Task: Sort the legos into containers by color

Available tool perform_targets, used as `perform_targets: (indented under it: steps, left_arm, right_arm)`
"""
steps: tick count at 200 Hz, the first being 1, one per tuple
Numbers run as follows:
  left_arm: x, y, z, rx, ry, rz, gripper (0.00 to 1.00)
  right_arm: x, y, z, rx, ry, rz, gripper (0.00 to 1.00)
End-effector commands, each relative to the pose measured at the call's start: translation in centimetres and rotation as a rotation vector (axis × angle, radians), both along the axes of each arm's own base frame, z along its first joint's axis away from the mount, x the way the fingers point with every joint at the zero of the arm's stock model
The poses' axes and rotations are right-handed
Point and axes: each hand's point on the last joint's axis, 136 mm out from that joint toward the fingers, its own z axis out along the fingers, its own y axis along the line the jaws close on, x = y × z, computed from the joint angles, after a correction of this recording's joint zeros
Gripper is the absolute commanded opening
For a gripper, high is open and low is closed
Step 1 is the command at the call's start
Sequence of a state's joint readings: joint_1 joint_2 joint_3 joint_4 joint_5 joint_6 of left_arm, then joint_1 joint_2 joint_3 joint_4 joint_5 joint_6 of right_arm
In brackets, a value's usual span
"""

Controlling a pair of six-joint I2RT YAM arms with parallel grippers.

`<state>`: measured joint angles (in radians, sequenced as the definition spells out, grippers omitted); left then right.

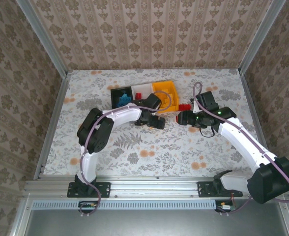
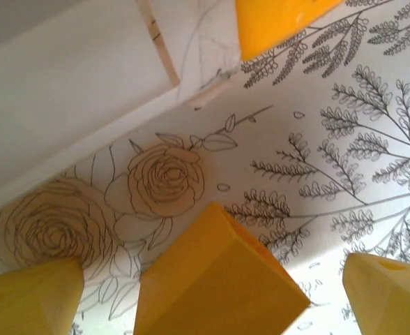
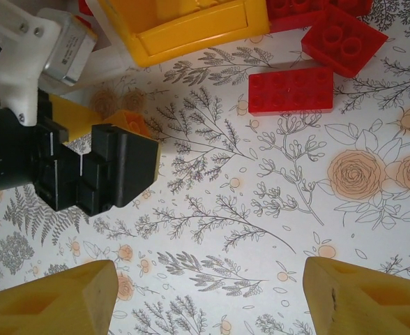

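Note:
My left gripper is open and will next turn almost on the spot around the orange lego [image 2: 219, 272], then close its fingers onto the lego's sides.
An orange lego [image 2: 219, 272] lies on the table between the fingers of my left gripper [image 2: 212, 296]. Those jaws stand open, with a gap on each side of the brick. From the right wrist the same orange lego [image 3: 127, 117] peeks out behind the left gripper's black body [image 3: 86, 174]. My right gripper [image 3: 205, 300] is open over bare table with nothing between its fingers. Beyond it lie red legos [image 3: 291, 89], [image 3: 343, 40]. From above, the black bin [image 1: 116, 91], white bin [image 1: 143, 87] and orange bin [image 1: 164, 88] stand in a row behind both grippers [image 1: 157, 122], [image 1: 182, 118].
Blue bricks [image 1: 125, 98] sit in the black bin and a red one [image 1: 140, 95] in the white bin. Loose red bricks [image 1: 184, 106] lie just right of the orange bin [image 3: 191, 28]. The white bin's wall [image 2: 86, 84] is close to the left fingers. Patterned walls enclose the table.

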<state>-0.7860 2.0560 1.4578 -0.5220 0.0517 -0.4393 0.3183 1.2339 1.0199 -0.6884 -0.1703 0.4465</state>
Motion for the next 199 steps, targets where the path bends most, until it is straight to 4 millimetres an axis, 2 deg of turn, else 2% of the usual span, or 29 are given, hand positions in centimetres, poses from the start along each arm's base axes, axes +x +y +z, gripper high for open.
perform_targets:
  steps: [1,33,86,122,150,168,185,199]
  left_arm:
    - [-0.1,-1.0,-0.8,0.015,0.0,-0.082,0.93]
    - [-0.4,-1.7,-1.6,0.018,0.013,-0.129,0.83]
    - [-3.0,-2.3,-2.7,0.07,0.005,-0.238,0.76]
    - [-3.0,-2.4,-3.2,0.087,-0.005,-0.269,0.69]
    - [-2.4,-2.5,-3.1,0.119,-0.034,-0.295,0.57]
    - [-2.5,-2.5,-3.2,0.137,-0.038,-0.31,0.54]
    - [-2.7,-2.5,-3.1,0.137,-0.04,-0.317,0.45]
    - [-2.8,-2.5,-2.9,0.129,-0.042,-0.313,0.34]
  right_arm:
    - [0.4,0.4,-0.1,0.013,0.009,0.021,0.72]
    - [0.7,0.7,-0.8,0.023,0.029,0.02,0.71]
    - [1.2,1.1,-1.5,0.041,0.052,0.009,0.71]
    - [1.3,1.4,-1.5,0.052,0.06,0.004,0.7]
    - [1.3,1.4,-1.4,0.05,0.06,0.005,0.69]
    - [1.1,1.3,-1.4,0.048,0.062,0.005,0.69]
    - [1.1,1.3,-1.4,0.046,0.062,0.003,0.69]
    - [1.1,1.2,-1.4,0.046,0.06,0.002,0.69]
